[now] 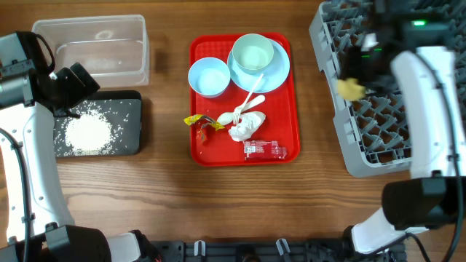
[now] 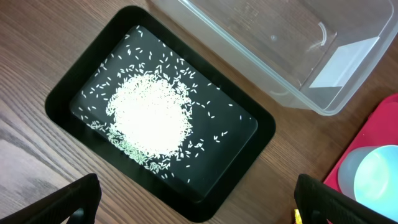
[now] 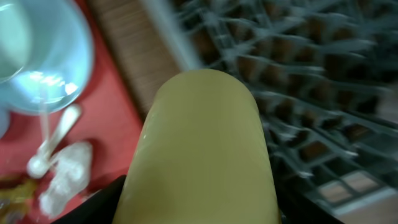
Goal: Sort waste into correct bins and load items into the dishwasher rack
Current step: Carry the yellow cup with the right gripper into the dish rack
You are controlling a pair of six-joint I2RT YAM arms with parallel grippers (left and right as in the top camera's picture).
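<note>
I will next turn my right gripper back from the rack's edge. Then I will lower the small yellow cup into the rack's near end, where slots show empty [image 1: 381, 139] [image 3: 318, 148].
My right gripper [image 3: 199, 208] is shut on the small yellow cup [image 3: 202, 149], which hangs over the left edge of the grey dishwasher rack [image 1: 378, 116]; from overhead the cup [image 1: 351, 88] shows beside the arm. My left gripper [image 2: 199, 205] is open and empty above the far rim of the black tray [image 2: 242, 155], which holds a pile of white grains [image 2: 152, 115]. The clear tub [image 1: 91, 47] stands behind it. On the red tray [image 1: 218, 149] lie a blue plate [image 1: 280, 69] with a bowl [image 1: 253, 52], another bowl [image 1: 209, 76], the spoon [image 1: 247, 105], tissue [image 1: 246, 126], yellow wrapper [image 1: 195, 121] and red wrapper [image 1: 263, 149].
The right arm [image 1: 429, 109] crosses over the rack and hides part of it. The left arm [image 1: 29, 145] runs along the table's left side. Bare wood lies between the black tray and the red tray, and between the red tray and the rack.
</note>
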